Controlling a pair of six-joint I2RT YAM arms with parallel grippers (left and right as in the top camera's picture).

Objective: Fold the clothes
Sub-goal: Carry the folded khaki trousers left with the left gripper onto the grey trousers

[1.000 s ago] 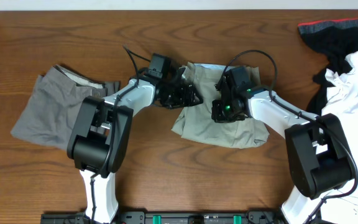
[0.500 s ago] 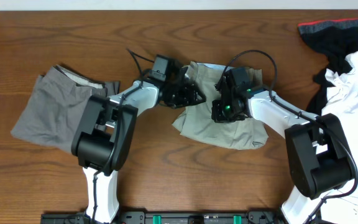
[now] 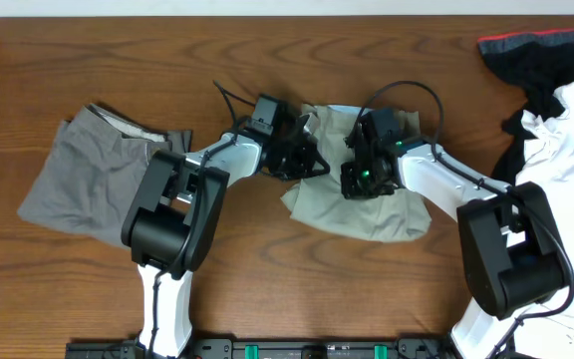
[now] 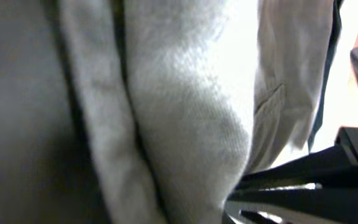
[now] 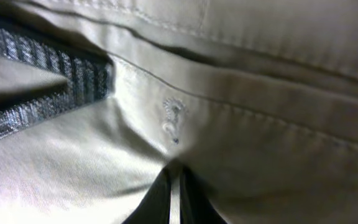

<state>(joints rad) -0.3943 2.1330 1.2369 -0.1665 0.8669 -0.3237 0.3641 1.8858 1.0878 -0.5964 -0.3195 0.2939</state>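
My left gripper needs to lift first, to get the khaki shorts to the left in the overhead view, over the darker grey shorts (image 3: 104, 181).
The pale khaki shorts (image 3: 372, 209) lie bunched at the table's middle. My left gripper (image 3: 304, 160) is at their upper left edge, shut on a fold of the cloth. In the left wrist view khaki fabric (image 4: 185, 112) fills the picture, with the dark fingers (image 4: 303, 186) at the lower right. My right gripper (image 3: 360, 181) presses down on the middle of the shorts. In the right wrist view it (image 5: 174, 199) is shut, with a thin ridge of khaki cloth (image 5: 241, 112) pinched between the fingers near a buttonhole (image 5: 171, 118).
Darker grey shorts (image 3: 83, 179) lie flat at the left. A white printed T-shirt (image 3: 566, 150) and a black red-trimmed garment (image 3: 546, 55) are piled at the right edge. Bare wooden table (image 3: 267, 279) shows in front of the shorts.
My left gripper has slid right onto the shorts' left edge and closed on it. That edge has bunched slightly rightward. The right gripper has stayed in place.
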